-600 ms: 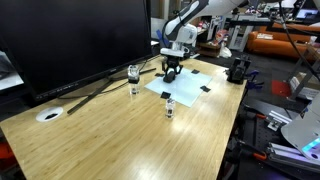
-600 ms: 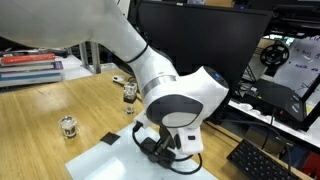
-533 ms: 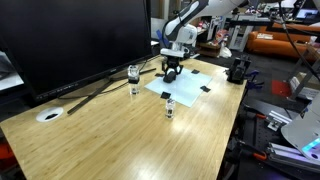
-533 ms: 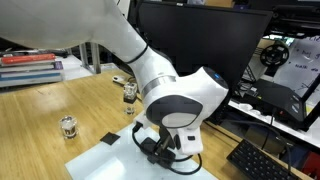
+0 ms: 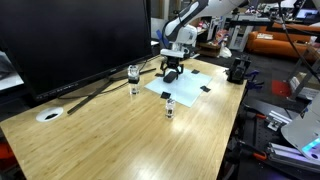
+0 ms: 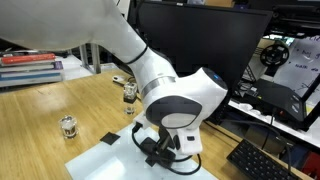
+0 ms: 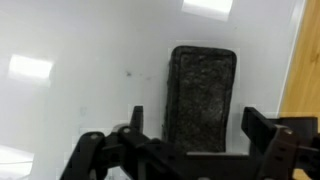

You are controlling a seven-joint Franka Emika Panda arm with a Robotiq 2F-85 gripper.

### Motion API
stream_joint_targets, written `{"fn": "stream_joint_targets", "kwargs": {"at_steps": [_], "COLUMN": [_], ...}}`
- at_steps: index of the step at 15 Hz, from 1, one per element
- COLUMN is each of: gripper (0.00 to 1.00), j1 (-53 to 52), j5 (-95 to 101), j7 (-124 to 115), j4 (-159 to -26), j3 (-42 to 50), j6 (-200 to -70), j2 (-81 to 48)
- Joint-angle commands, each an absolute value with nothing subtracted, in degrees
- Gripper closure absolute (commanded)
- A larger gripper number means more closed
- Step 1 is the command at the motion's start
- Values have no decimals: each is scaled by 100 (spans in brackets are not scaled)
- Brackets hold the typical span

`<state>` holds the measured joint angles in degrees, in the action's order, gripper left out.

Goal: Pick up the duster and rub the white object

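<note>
My gripper will slide low across the sheet, away from the monitor, next, then close on the duster point(image 7: 202, 95).
The duster point(image 7: 202, 95), a black oblong block, lies flat on the white object point(image 7: 80, 60), a large pale sheet. In the wrist view my gripper point(image 7: 200, 118) is open. Its fingers point(image 7: 262, 125) stand either side of the duster, and a strip of white sheet shows between each finger and the block. In both exterior views the gripper point(image 5: 172, 72) point(image 6: 155, 150) hangs low over the sheet point(image 5: 190, 88) point(image 6: 100, 165), and in the second the arm hides the duster.
Small black squares point(image 5: 205, 89) point(image 6: 108, 139) lie at the sheet's edges. Two small glass jars point(image 5: 133, 72) point(image 5: 170, 108) stand on the wooden table point(image 5: 120, 140) near the sheet. A white ring disc point(image 5: 48, 115) lies far off. A big dark monitor point(image 5: 75, 40) stands behind.
The jaws have spread apart and let go of the duster, which now lies free on the sheet. The arm has stayed in the same place.
</note>
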<state>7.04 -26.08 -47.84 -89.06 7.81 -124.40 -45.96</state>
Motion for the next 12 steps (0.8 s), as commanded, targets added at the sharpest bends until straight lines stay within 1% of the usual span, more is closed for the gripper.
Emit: {"fn": "stream_joint_targets", "kwargs": {"at_steps": [1,4,8,10,12], "gripper": [0,0,0,26,39], "j1": [618,624,564,562,597], "j5": [-2585,-2614,-2788,-2838,-2940], "j7": [-4563,-4566,-4346,-4293,-4211], "j4": [-10033,-10070,-11273,-11688,-12016], "j3": [759,750,637,564,473], "j6": [-13247,-13298,-14265,-14596,-14890], "j2": [-4094,-4133,-3552,-3286,-3033]}}
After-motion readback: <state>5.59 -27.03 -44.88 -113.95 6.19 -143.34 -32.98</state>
